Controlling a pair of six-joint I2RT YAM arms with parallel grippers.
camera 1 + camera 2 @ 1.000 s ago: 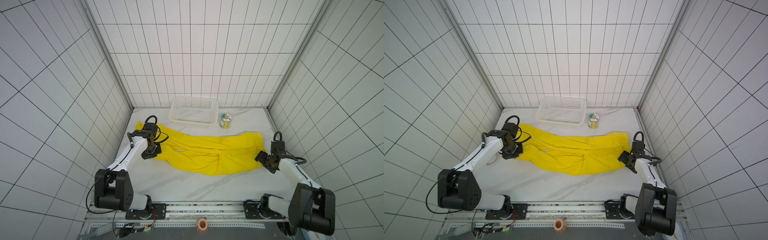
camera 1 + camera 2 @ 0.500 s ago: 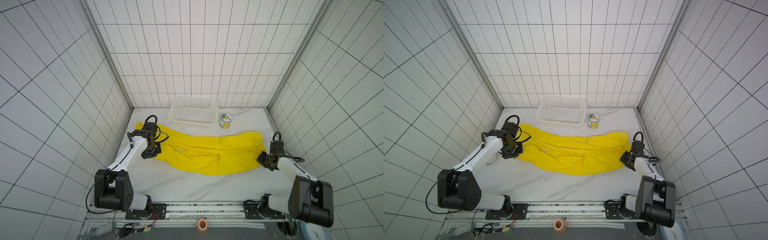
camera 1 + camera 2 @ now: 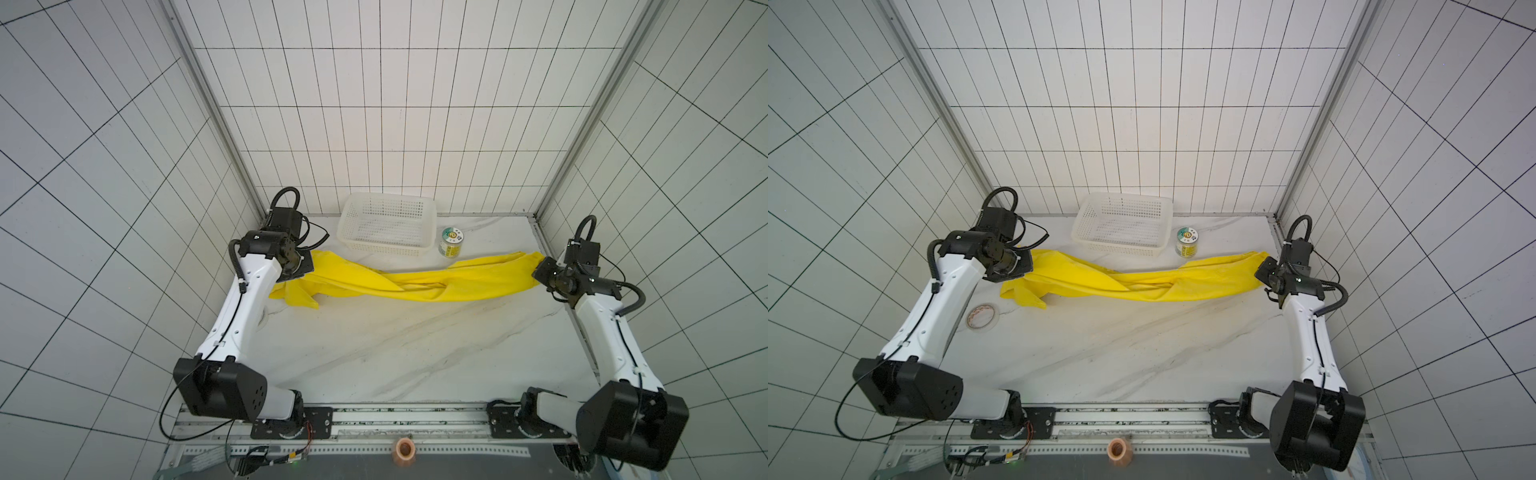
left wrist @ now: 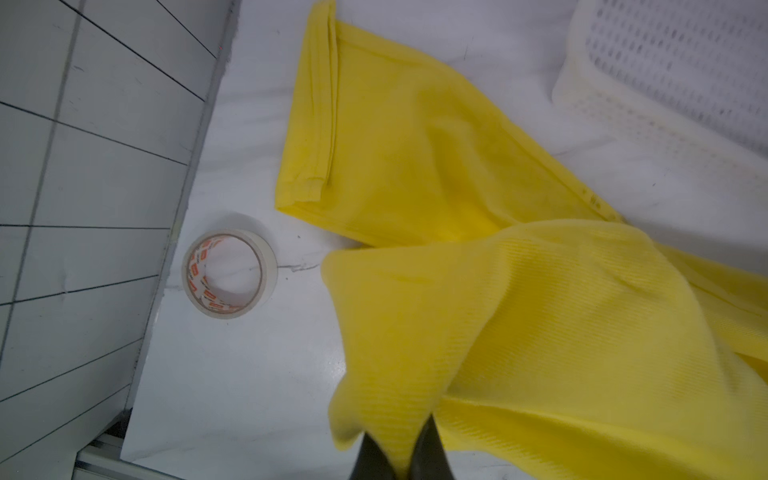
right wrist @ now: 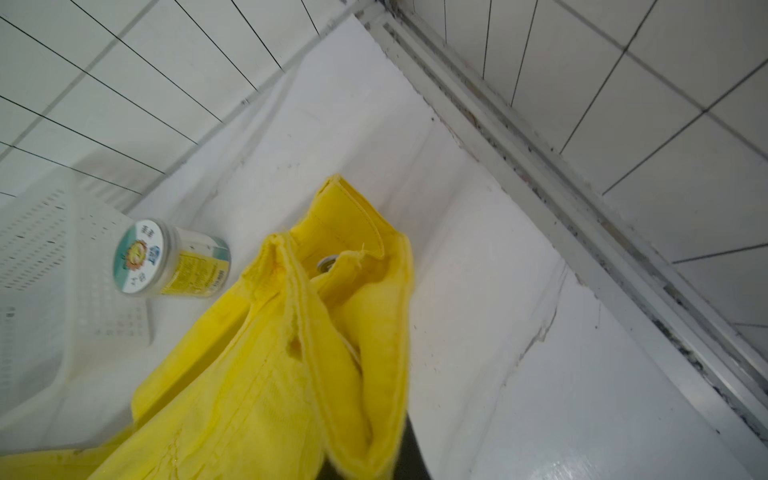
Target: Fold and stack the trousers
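Observation:
I will pull back, lower and release the trousers' waist end with my right gripper, on the bare table below and behind it, as the trousers (image 3: 415, 284) lie twisted.
The yellow trousers (image 3: 415, 284) (image 3: 1142, 286) stretch in a twisted band across the back of the table (image 3: 395, 349) in both top views. My left gripper (image 3: 300, 268) (image 3: 1017, 270) is shut on a leg end; in the left wrist view its black fingers (image 4: 428, 453) pinch yellow cloth (image 4: 457, 166), with the gripper (image 4: 397, 455) at the frame's edge. My right gripper (image 3: 540, 272) (image 3: 1262, 272) is shut on the waist end (image 5: 270, 374), beside the round button (image 5: 326, 263). In the right wrist view the gripper (image 5: 374, 461) is mostly hidden under cloth.
A white perforated basket (image 3: 382, 249) (image 3: 1121, 249) stands at the back wall, just behind the trousers. A small can (image 3: 451, 243) (image 3: 1187, 243) (image 5: 174, 262) sits to its right. A tape roll (image 3: 982, 318) (image 4: 228, 274) lies by the left arm. Tiled walls close both sides.
My right gripper has shut on the waist end. Both grippers have moved toward the back, and the trousers are now pulled into a narrower, stretched band.

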